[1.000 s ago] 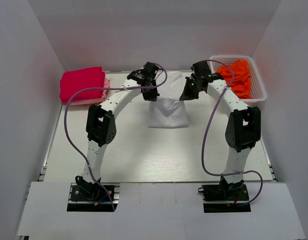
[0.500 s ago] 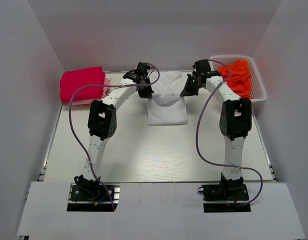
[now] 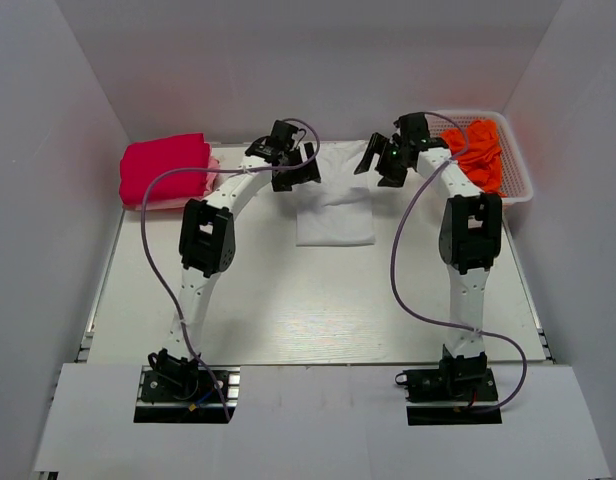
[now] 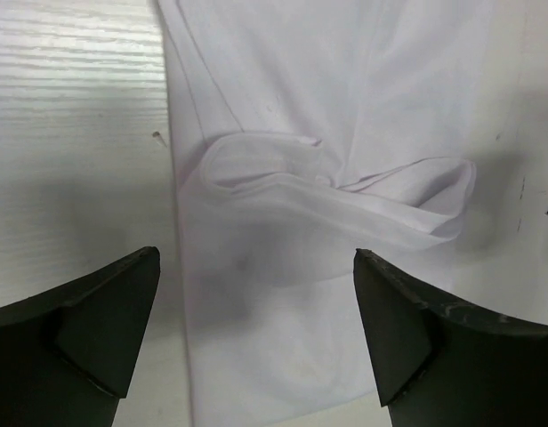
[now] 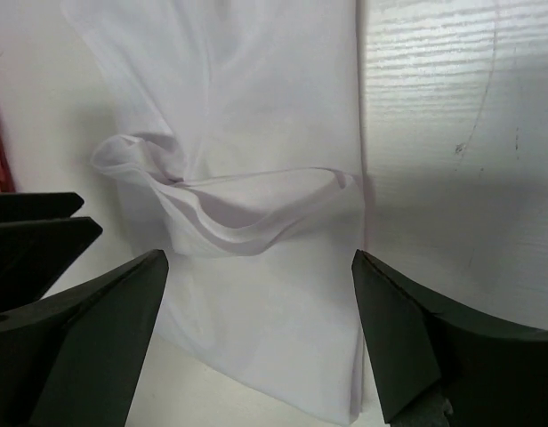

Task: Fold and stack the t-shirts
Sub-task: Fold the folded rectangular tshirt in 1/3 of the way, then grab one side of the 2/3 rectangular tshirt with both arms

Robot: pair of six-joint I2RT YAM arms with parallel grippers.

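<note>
The right gripper draws back next and lowers its open fingers to the folded t-shirt's near corner on the basket's side (image 3: pixel 370 241) (image 5: pixel 347 413), as that lies flat below and back of it.
A white t-shirt (image 3: pixel 335 212) lies folded in a long strip at the back middle of the table, with a loose ridge of cloth across it (image 4: pixel 345 191) (image 5: pixel 247 209). My left gripper (image 3: pixel 294 168) (image 4: pixel 256 334) hangs open over the strip's left side, nothing between its fingers (image 4: pixel 100 325). Over the right side my right gripper (image 3: pixel 379 160) (image 5: pixel 261 342) is open too, fingers (image 5: pixel 425 342) spread wide of the cloth. A folded crimson-pink t-shirt (image 3: pixel 165 168) on a paler pink one (image 3: pixel 214 170) sits at the back left. Orange t-shirts (image 3: pixel 478 153) fill the basket.
The white lattice basket (image 3: pixel 519 190) stands at the back right against the wall. White walls close in the table on three sides. The left gripper's fingers (image 5: pixel 34 240) show at the left edge of the right wrist view, close to the right gripper.
Both grippers were shut on the white shirt's lifted edge; they carried it toward the back, opened and let it go. The cloth now lies on the table.
</note>
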